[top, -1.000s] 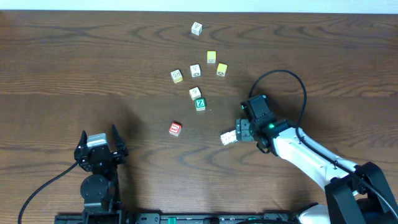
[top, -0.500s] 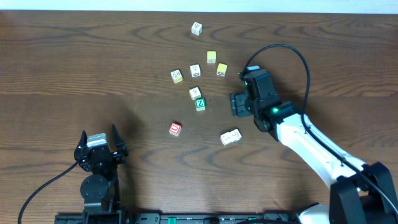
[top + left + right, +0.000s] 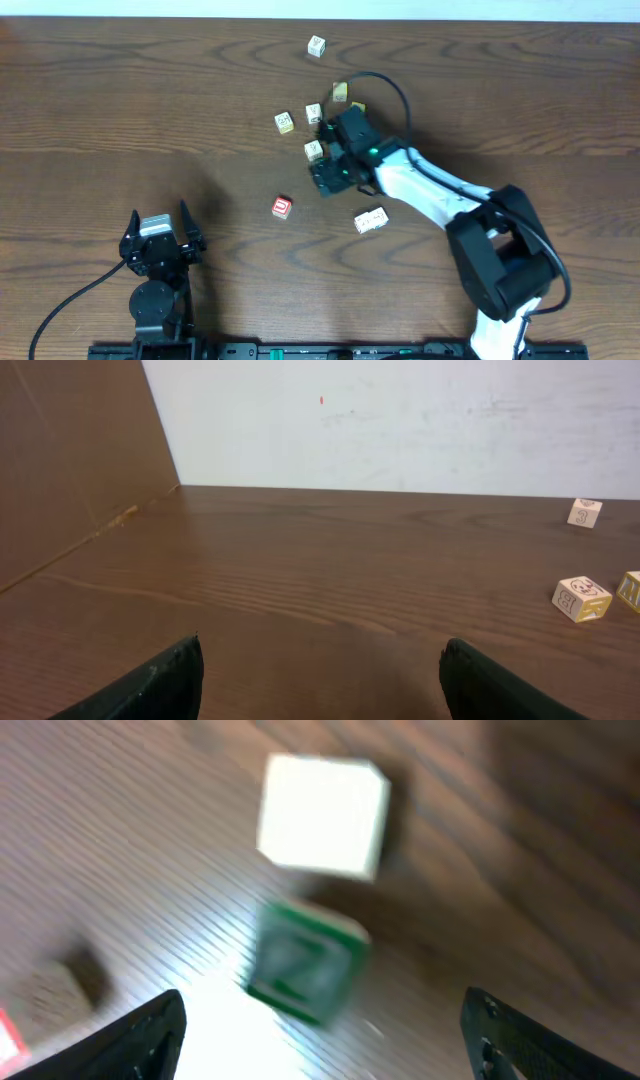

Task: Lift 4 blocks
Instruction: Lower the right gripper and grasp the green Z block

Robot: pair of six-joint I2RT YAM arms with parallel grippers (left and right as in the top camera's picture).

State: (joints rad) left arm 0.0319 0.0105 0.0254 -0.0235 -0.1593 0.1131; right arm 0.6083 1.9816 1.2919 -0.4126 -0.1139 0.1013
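Observation:
The robot's right gripper will next go down, open, over the green block (image 3: 306, 961) with one finger on each side, because the block is below the gripper, between the lines of both fingers.
The green block with a Z (image 3: 305, 960) lies blurred just ahead of my open right gripper (image 3: 325, 1045), between the lines of its two fingers and untouched. A white block (image 3: 322, 815) sits right behind it. The red block (image 3: 282, 207) rests alone to the lower left. Another white block (image 3: 371, 220) lies on the table, apart from the arm. From overhead, my right gripper (image 3: 328, 172) covers the green block, with the white block (image 3: 314, 150) at its upper left. My left gripper (image 3: 160, 215) stands open and empty near the front edge, also in its own wrist view (image 3: 320, 675).
Yellow-faced cubes (image 3: 340, 92) (image 3: 284, 122) and a white cube (image 3: 314, 113) cluster behind the right gripper. One more white cube (image 3: 316, 45) sits near the far edge. The right arm's cable (image 3: 390, 90) loops over the table. A brown board (image 3: 70, 460) stands left of the left gripper.
My right gripper left the white block lying at the lower right, then swung up and left across the table to hover over the green block. The left arm has not moved.

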